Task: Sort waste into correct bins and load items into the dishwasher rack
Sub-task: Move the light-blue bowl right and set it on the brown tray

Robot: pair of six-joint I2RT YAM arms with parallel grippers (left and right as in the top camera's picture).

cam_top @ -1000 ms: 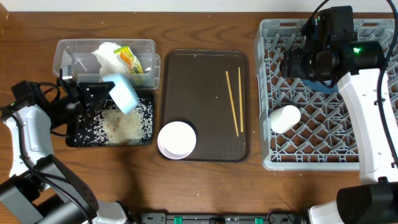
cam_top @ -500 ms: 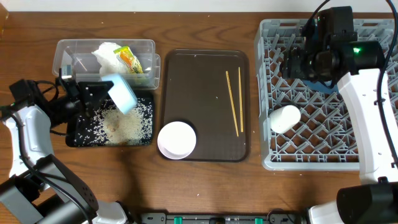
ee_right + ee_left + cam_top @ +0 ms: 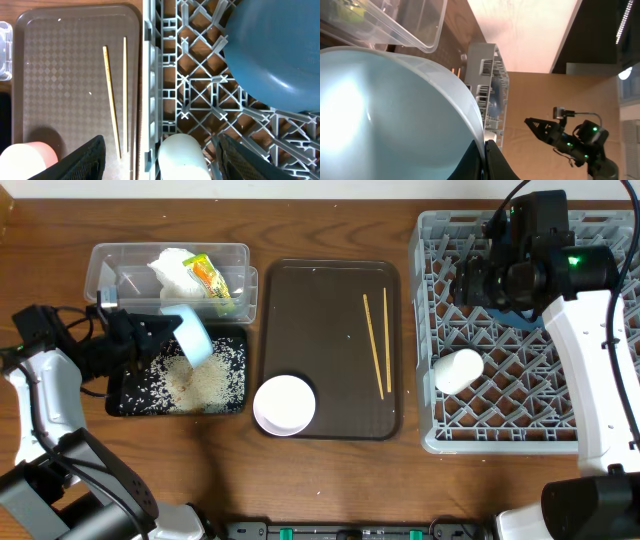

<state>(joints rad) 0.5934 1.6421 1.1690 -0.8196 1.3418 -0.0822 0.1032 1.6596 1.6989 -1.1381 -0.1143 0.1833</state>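
Note:
The bowl swings toward the chopsticks in my left gripper next, levels, and comes down for release on the serving tray's middle [image 3: 326, 335], since the rice [image 3: 200, 380] lies in the black tray.
My left gripper [image 3: 150, 335] is shut on the rim of the light blue bowl [image 3: 190, 335] and holds it tipped on edge over the black tray [image 3: 115, 405], where white rice [image 3: 200, 380] lies. In the left wrist view the bowl [image 3: 385, 110] fills the lower left of the frame, its rim pinched at the gripper [image 3: 485, 145]. The clear tub [image 3: 110, 265] holds napkins [image 3: 172, 270] and the wrapper [image 3: 208, 277]. My right gripper [image 3: 160, 165] is open above the rack [image 3: 500, 430], over the white cup [image 3: 181, 157] and beside the dark blue plate [image 3: 280, 50].
The brown serving tray [image 3: 320, 330] sits in the middle with two chopsticks [image 3: 376, 345] and the white bowl [image 3: 284, 404] at its front left corner. The white cup [image 3: 458, 370] lies on its side in the rack's left part.
The light blue bowl has turned further onto its edge and shifted slightly left over the black tray. The right arm has not moved.

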